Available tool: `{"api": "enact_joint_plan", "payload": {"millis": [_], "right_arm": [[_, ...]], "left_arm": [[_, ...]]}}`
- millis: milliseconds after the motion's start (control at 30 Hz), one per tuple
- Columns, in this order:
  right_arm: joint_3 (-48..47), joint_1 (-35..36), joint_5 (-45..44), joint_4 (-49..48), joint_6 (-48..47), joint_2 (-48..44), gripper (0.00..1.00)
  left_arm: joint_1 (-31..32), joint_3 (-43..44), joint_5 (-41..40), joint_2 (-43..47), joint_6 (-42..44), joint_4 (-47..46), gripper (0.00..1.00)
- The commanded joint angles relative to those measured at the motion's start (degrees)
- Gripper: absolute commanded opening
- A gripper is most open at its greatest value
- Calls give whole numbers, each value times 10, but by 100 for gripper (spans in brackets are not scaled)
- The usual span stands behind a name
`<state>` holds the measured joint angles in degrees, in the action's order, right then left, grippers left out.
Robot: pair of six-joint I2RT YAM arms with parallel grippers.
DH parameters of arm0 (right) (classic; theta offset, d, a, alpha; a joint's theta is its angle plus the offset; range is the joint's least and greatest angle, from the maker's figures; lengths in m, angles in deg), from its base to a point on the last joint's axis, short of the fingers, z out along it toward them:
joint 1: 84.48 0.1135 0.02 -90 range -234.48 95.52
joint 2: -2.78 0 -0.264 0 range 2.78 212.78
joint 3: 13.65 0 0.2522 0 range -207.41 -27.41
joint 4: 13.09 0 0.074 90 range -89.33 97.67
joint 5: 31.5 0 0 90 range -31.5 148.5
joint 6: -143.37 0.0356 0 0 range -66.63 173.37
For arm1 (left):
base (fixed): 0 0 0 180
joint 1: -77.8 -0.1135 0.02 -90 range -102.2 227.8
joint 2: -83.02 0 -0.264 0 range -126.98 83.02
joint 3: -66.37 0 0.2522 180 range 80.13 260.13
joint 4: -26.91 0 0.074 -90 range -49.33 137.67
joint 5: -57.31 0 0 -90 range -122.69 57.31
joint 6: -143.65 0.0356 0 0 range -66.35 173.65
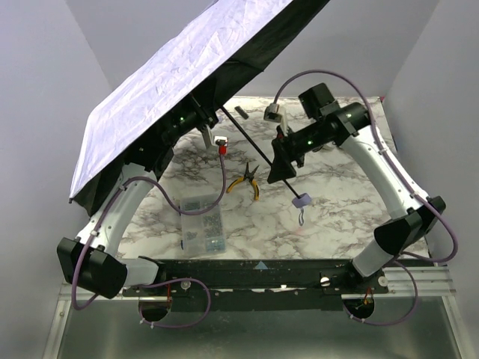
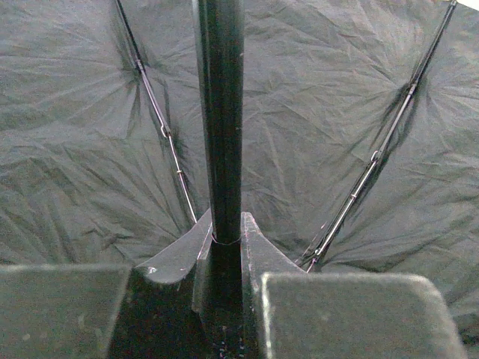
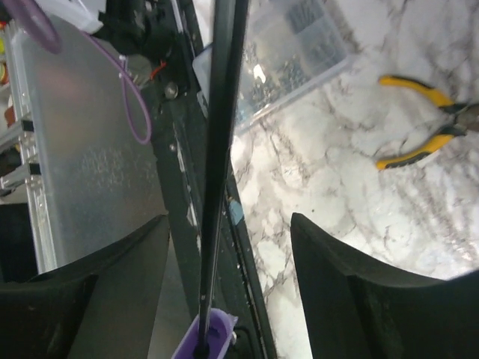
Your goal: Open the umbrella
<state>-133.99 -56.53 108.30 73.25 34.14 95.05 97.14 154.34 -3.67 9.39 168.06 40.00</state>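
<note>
The inner ends of the ribs meet just beyond the left gripper's fingers, so the left gripper should next push outward along the shaft (image 1: pixel 258 153) toward those ends and let go of the shaft there.
The umbrella is open. Its pale lavender-white canopy (image 1: pixel 172 82) tilts over the table's far left, and its black lining (image 2: pixel 75 149) fills the left wrist view. The thin black shaft (image 1: pixel 258 153) slants down to the small lavender handle (image 1: pixel 301 200). My left gripper (image 1: pixel 196 118) is under the canopy, shut on the shaft (image 2: pixel 221 112) close to the ribs, and it also shows in the left wrist view (image 2: pixel 224 239). My right gripper (image 1: pixel 281 168) is open. Its jaws stand on either side of the shaft (image 3: pixel 224 112) without touching it, just above the handle (image 3: pixel 209 340).
Yellow-handled pliers (image 1: pixel 247 182) lie mid-table and also show in the right wrist view (image 3: pixel 423 123). A clear plastic parts box (image 1: pixel 202 223) sits nearer the front left. A small black object (image 1: pixel 241 113) lies at the back. The canopy overhangs the left arm.
</note>
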Motion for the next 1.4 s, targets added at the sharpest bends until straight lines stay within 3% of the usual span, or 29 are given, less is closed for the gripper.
{"api": "enact_joint_plan", "payload": {"millis": [0, 200, 433, 533, 667, 1367], "right_arm": [[18, 19, -61, 19, -33, 23, 64], [70, 19, -97, 51, -84, 7, 37], [150, 19, -95, 75, -136, -32, 25], [159, 19, -90, 85, -144, -32, 11], [157, 19, -80, 85, -149, -30, 1], [206, 19, -105, 87, -119, -64, 0]], "left_arm": [[-2, 9, -17, -1, 13, -39, 0], [-9, 9, -41, -8, 8, -49, 0], [-23, 4, -48, -19, -7, -82, 0], [-27, 7, -47, -24, -12, -87, 0], [-31, 6, -49, -31, -12, -102, 0], [-112, 8, -140, -73, -9, -181, 12]]}}
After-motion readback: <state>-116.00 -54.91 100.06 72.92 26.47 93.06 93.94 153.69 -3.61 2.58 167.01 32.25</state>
